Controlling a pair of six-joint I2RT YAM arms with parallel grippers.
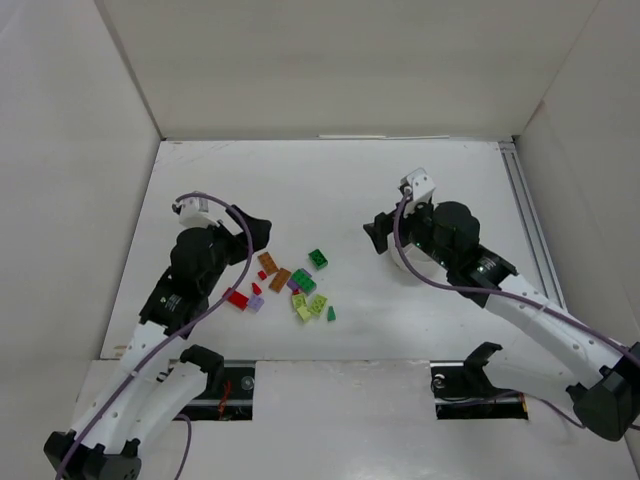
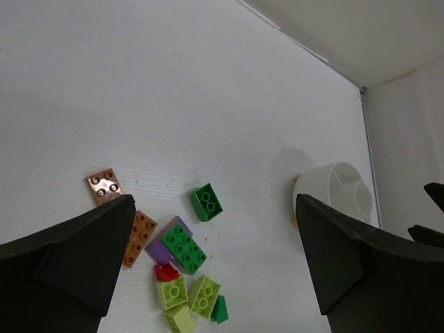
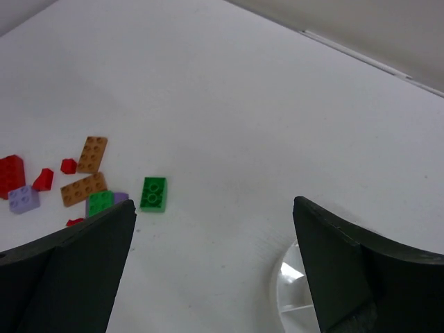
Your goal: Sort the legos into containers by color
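I should swing my right gripper across and down onto the lime-yellow lego by the green wedge [image 1: 318,304], because that lego is below my gripper and to the left in the top view.
The legos [image 1: 290,283] lie in a loose cluster on the white table between the arms. The left wrist view shows a dark green brick [image 2: 207,202], two orange-brown plates [image 2: 104,186], a lilac piece [image 2: 161,250], a red bit [image 2: 166,272] and lime bricks [image 2: 205,296]. The white divided dish [image 2: 340,191] stands right of the cluster; its rim also shows in the right wrist view [image 3: 291,291]. My left gripper [image 1: 256,232] is open and empty just left of the cluster. My right gripper [image 1: 376,236] is open and empty over the dish, partly hiding it from above.
White walls close in the table at the back and both sides. A metal rail [image 1: 530,225] runs along the right edge. Red bricks [image 3: 10,172] and a lilac brick [image 3: 23,198] lie at the cluster's near left end.
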